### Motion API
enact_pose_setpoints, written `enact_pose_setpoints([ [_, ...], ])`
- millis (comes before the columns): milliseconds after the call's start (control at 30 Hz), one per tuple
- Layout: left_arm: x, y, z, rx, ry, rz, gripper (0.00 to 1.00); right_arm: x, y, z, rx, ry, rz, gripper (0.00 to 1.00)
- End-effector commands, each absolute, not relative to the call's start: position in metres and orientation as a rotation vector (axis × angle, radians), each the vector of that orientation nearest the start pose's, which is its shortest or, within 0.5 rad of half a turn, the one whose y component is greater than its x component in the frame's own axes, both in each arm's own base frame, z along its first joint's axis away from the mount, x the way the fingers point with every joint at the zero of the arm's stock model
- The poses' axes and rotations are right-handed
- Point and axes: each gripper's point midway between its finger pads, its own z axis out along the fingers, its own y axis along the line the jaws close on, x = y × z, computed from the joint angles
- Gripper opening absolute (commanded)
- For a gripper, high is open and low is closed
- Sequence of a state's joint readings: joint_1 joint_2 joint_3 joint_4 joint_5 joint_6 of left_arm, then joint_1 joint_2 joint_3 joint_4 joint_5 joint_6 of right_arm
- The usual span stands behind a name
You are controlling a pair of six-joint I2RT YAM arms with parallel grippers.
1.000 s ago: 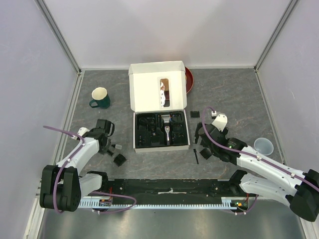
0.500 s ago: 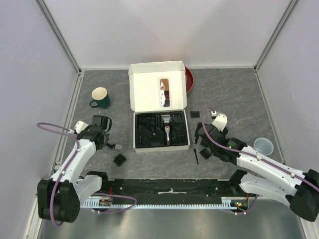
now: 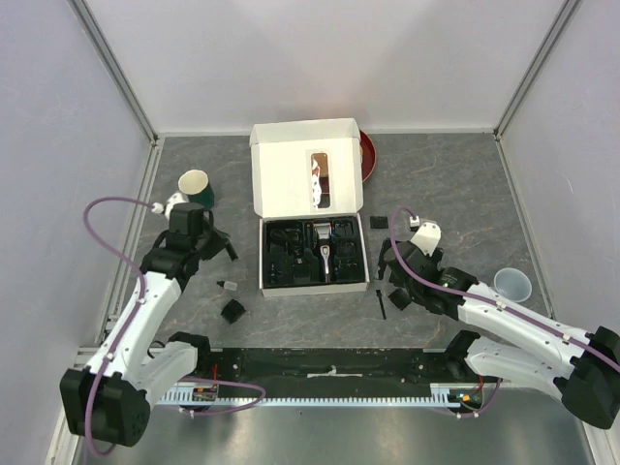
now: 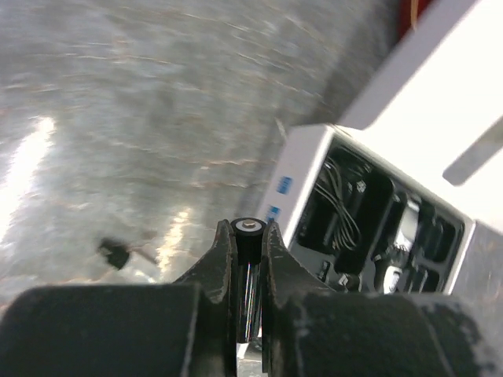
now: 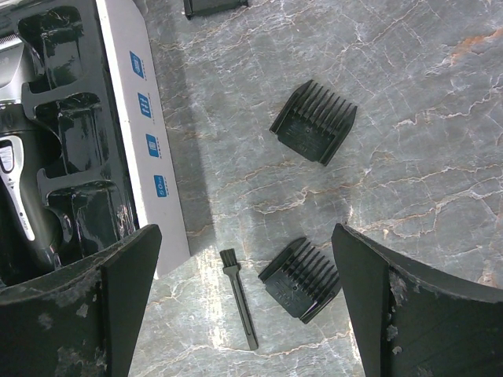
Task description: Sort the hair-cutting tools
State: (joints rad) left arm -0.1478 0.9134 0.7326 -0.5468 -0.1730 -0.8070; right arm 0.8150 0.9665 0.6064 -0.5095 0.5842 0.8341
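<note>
My left gripper holds the cylinder and needs to move past the cable (image 4: pixel 338 188). It should lower the cylinder into the narrow slot (image 4: pixel 389 222) beside the clipper's head and let go, because that slot is empty.
My left gripper (image 3: pixel 215 248) (image 4: pixel 250 232) is shut on a small black cylinder (image 4: pixel 249 259) with a silver end, held above the table left of the white box (image 3: pixel 263 260). The black-and-silver clipper (image 3: pixel 325 254) lies in the box's black insert, and a black cable (image 4: pixel 338 188) fills a left compartment. My right gripper (image 3: pixel 397 281) (image 5: pixel 245 236) hangs open above two black comb guards (image 5: pixel 314 122) (image 5: pixel 302 279) and the thin black brush (image 5: pixel 239 298), touching none. Another comb guard (image 3: pixel 232 310) lies near the left arm, and one more (image 3: pixel 378 222) sits right of the box.
The box lid (image 3: pixel 291 179) stands open at the back with a red bowl (image 3: pixel 369 155) behind it. A green mug (image 3: pixel 196 189) is close behind my left wrist. A clear cup (image 3: pixel 511 284) stands at the right. A small loose piece (image 3: pixel 230 286) lies left of the box.
My left gripper closed on the small black cylinder, lifted it and swung back toward the mug. The right arm has not moved.
</note>
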Motion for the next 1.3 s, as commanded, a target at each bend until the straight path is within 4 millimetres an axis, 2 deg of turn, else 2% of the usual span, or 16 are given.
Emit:
enact_pose_setpoints([
  [0, 0.309, -0.112, 0.191, -0.428, 2.113, -0.551, 0.02, 0.236, 0.141, 0.121, 0.315, 2.187, 0.181, 0.98],
  [33, 0.313, -0.122, 0.187, -0.383, 2.137, -0.547, 0.02, 0.237, 0.14, 0.121, 0.317, 2.186, 0.18, 0.98],
  [67, 0.313, -0.138, 0.195, -0.315, 2.131, -0.574, 0.02, 0.236, 0.141, 0.122, 0.315, 2.188, 0.185, 0.98],
  [167, 0.322, -0.165, 0.205, -0.207, 2.09, -0.613, 0.02, 0.236, 0.141, 0.121, 0.323, 2.187, 0.189, 0.98],
  [367, 0.339, -0.203, 0.224, -0.064, 2.005, -0.712, 0.02, 0.236, 0.143, 0.12, 0.325, 2.194, 0.196, 0.98],
  [433, 0.343, -0.214, 0.222, -0.011, 2.003, -0.713, 0.02, 0.236, 0.144, 0.119, 0.324, 2.197, 0.198, 0.98],
  [467, 0.344, -0.223, 0.229, 0.015, 1.978, -0.723, 0.02, 0.236, 0.144, 0.12, 0.323, 2.195, 0.199, 0.98],
  [500, 0.349, -0.225, 0.221, 0.013, 1.993, -0.696, 0.02, 0.237, 0.143, 0.12, 0.323, 2.194, 0.196, 0.98],
  [567, 0.353, -0.234, 0.222, 0.018, 1.987, -0.681, 0.02, 0.236, 0.143, 0.119, 0.324, 2.196, 0.196, 0.98],
  [600, 0.358, -0.235, 0.213, -0.013, 2.005, -0.653, 0.02, 0.236, 0.143, 0.119, 0.324, 2.196, 0.194, 0.98],
  [700, 0.365, -0.242, 0.211, -0.089, 1.971, -0.644, 0.02, 0.236, 0.143, 0.118, 0.333, 2.195, 0.197, 0.98],
  [867, 0.372, -0.243, 0.178, -0.222, 2.001, -0.586, 0.02, 0.236, 0.141, 0.116, 0.371, 2.187, 0.2, 0.98],
  [1033, 0.375, -0.261, 0.164, -0.218, 2.006, -0.597, 0.02, 0.235, 0.144, 0.114, 0.393, 2.196, 0.223, 0.98],
  [1133, 0.376, -0.267, 0.148, -0.214, 2.039, -0.574, 0.02, 0.234, 0.148, 0.114, 0.391, 2.203, 0.24, 0.98],
  [1267, 0.377, -0.266, 0.132, -0.226, 2.054, -0.523, 0.02, 0.235, 0.149, 0.116, 0.399, 2.201, 0.249, 0.98],
])
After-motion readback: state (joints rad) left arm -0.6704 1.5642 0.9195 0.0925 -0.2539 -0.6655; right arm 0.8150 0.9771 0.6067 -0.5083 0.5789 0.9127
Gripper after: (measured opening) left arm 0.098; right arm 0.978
